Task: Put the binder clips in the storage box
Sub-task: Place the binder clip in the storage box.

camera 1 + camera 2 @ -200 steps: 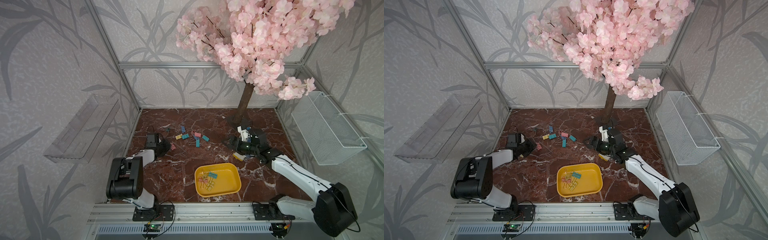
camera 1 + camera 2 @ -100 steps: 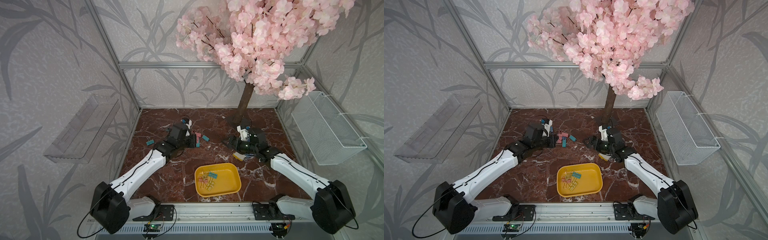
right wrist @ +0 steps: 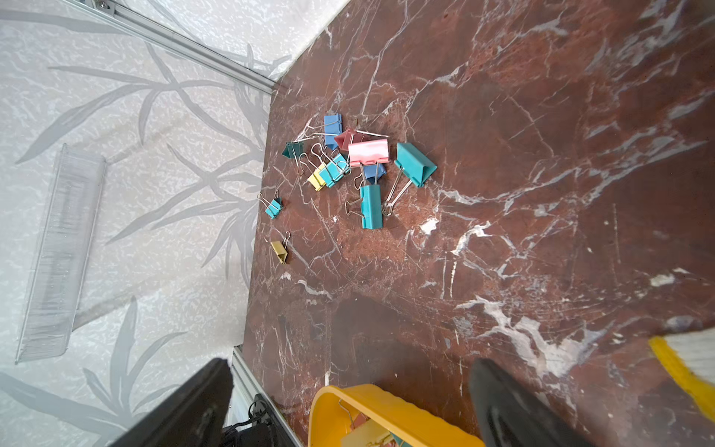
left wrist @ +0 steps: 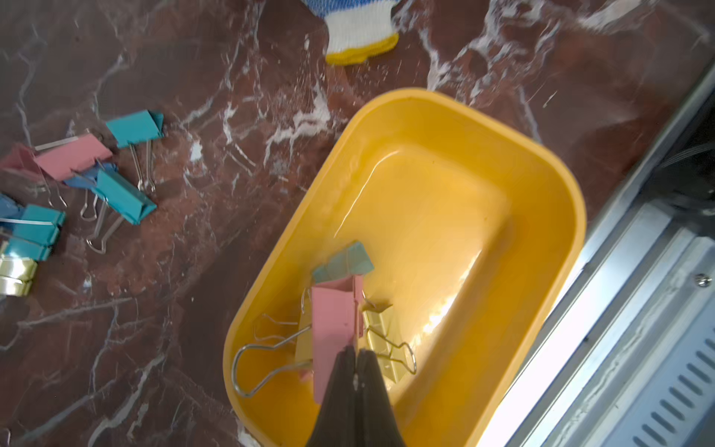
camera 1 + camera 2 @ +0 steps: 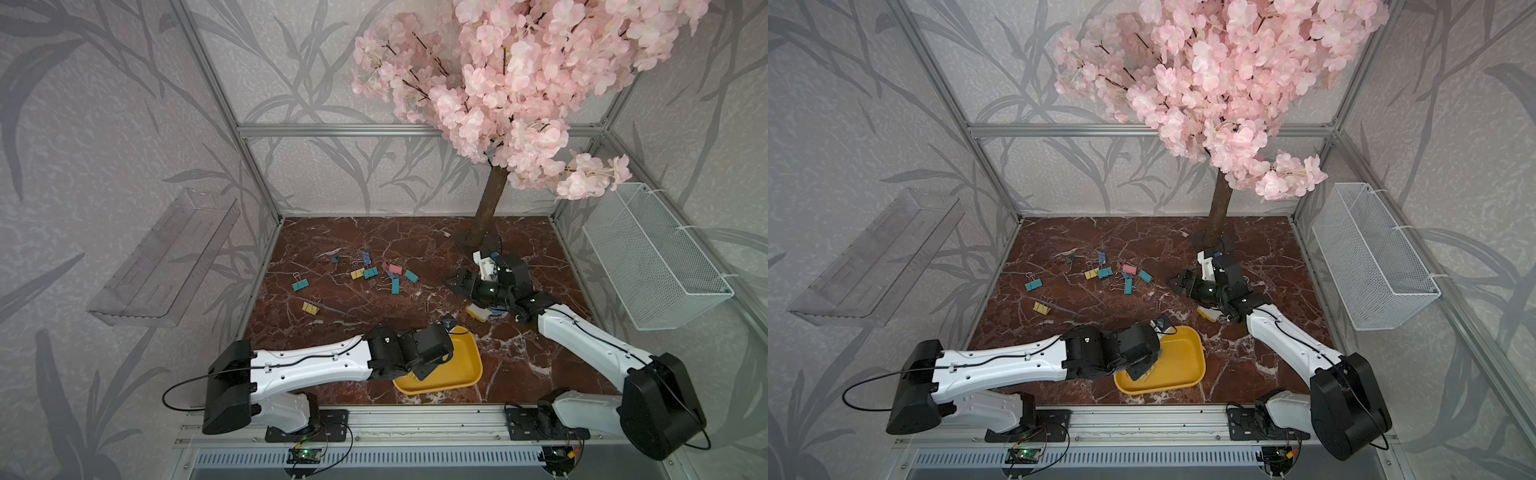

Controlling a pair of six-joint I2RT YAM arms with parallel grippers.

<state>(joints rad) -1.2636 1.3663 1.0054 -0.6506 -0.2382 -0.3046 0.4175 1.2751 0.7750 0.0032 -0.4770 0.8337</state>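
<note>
I will next move my left gripper down toward the yellow clip (image 4: 379,325) in the box and let go of the pink binder clip, because the pink one already hangs inside the box's rim.
The yellow storage box (image 5: 467,357) (image 5: 1185,353) sits near the table's front edge. My left gripper (image 4: 356,353) hangs over its near left part, shut on a pink binder clip (image 4: 334,321). Below it a teal clip (image 4: 343,263) and a yellow clip (image 4: 379,325) lie in the box (image 4: 561,185). Several more binder clips (image 5: 382,272) (image 5: 1117,274) (image 3: 360,166) are scattered further back on the left. My right gripper (image 5: 456,286) (image 3: 350,365) stands open and empty to the right of that pile. In the right wrist view the box's rim (image 3: 371,398) shows between its fingers.
A blue-dotted white glove with a yellow cuff (image 5: 478,312) (image 4: 360,35) lies under the right arm. The cherry tree's trunk (image 5: 490,203) stands at the back right. A wire basket (image 5: 652,257) hangs on the right wall, a clear shelf (image 5: 166,257) on the left wall.
My left arm has swung from the clip pile at the back to above the yellow box, carrying the pink clip. The right arm has hardly moved and its gripper stays open.
</note>
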